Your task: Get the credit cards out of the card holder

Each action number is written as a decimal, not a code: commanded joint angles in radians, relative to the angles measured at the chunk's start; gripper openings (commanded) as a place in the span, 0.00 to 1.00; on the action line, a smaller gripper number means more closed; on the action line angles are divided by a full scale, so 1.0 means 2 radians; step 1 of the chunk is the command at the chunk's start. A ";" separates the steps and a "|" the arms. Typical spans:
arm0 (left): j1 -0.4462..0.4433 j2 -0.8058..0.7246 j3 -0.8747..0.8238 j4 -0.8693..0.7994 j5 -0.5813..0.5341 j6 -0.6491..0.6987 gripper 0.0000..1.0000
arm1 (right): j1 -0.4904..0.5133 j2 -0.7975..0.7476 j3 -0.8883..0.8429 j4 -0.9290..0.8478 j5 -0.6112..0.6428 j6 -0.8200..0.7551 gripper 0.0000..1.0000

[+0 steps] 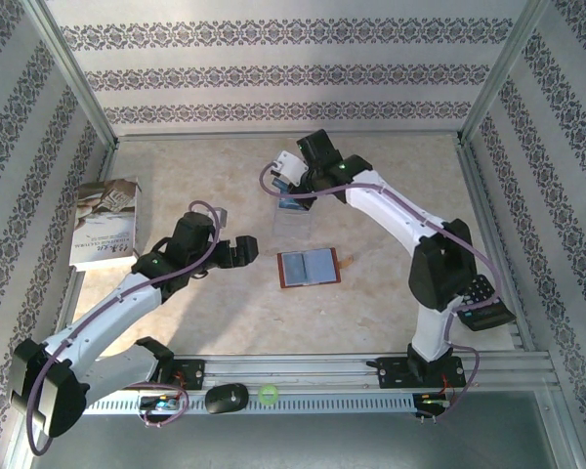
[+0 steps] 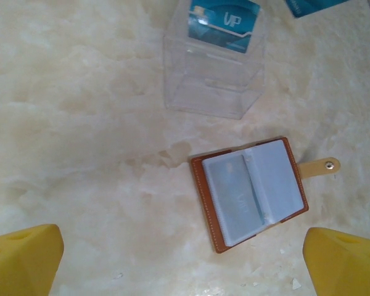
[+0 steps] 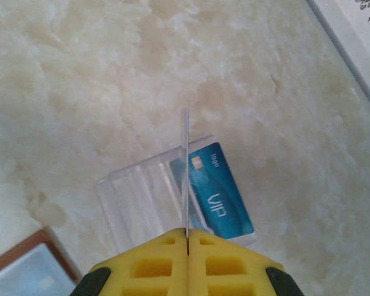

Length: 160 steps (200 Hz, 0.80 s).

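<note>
The right gripper lowers down onto the blue VIP card (image 1: 294,202) (image 3: 216,191) in the clear box next and releases the edge-on card, since that section already holds a card.
The reddish-brown card holder (image 1: 308,266) lies open on the table, grey-blue sleeves up, snap tab to the right (image 2: 253,191); a card shows faintly inside one sleeve. My left gripper (image 2: 185,262) hovers open just left of it (image 1: 246,250), nothing between its yellow fingertips (image 2: 21,259). My right gripper (image 3: 187,237) is shut on a thin credit card (image 3: 185,166) seen edge-on, held above a clear plastic box (image 3: 142,197). A blue VIP card (image 3: 216,191) lies in that box (image 2: 213,74). From above, the right gripper (image 1: 291,195) sits over the box (image 1: 293,223).
A white-grey printed booklet (image 1: 105,223) lies by the left wall. A black keypad device (image 1: 483,298) rests at the right edge near the right arm. A black mouse (image 1: 225,398) and a green ball (image 1: 268,395) sit on the front rail.
</note>
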State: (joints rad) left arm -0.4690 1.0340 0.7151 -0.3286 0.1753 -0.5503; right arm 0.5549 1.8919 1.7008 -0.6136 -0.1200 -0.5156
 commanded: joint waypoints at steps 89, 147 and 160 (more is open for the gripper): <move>0.031 0.050 0.025 -0.039 0.004 0.002 1.00 | -0.030 0.131 0.140 -0.125 -0.015 -0.140 0.00; 0.033 0.059 0.022 -0.030 0.007 -0.002 1.00 | -0.030 0.162 0.168 -0.143 -0.018 -0.151 0.00; 0.033 0.059 0.021 -0.029 0.008 -0.002 1.00 | -0.030 0.167 0.171 -0.145 -0.020 -0.152 0.00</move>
State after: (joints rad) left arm -0.4168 1.1530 0.7433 -0.3962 0.1829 -0.5503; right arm 0.4950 2.1983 2.0010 -0.8627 -0.1261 -0.7937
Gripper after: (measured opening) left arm 0.995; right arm 0.050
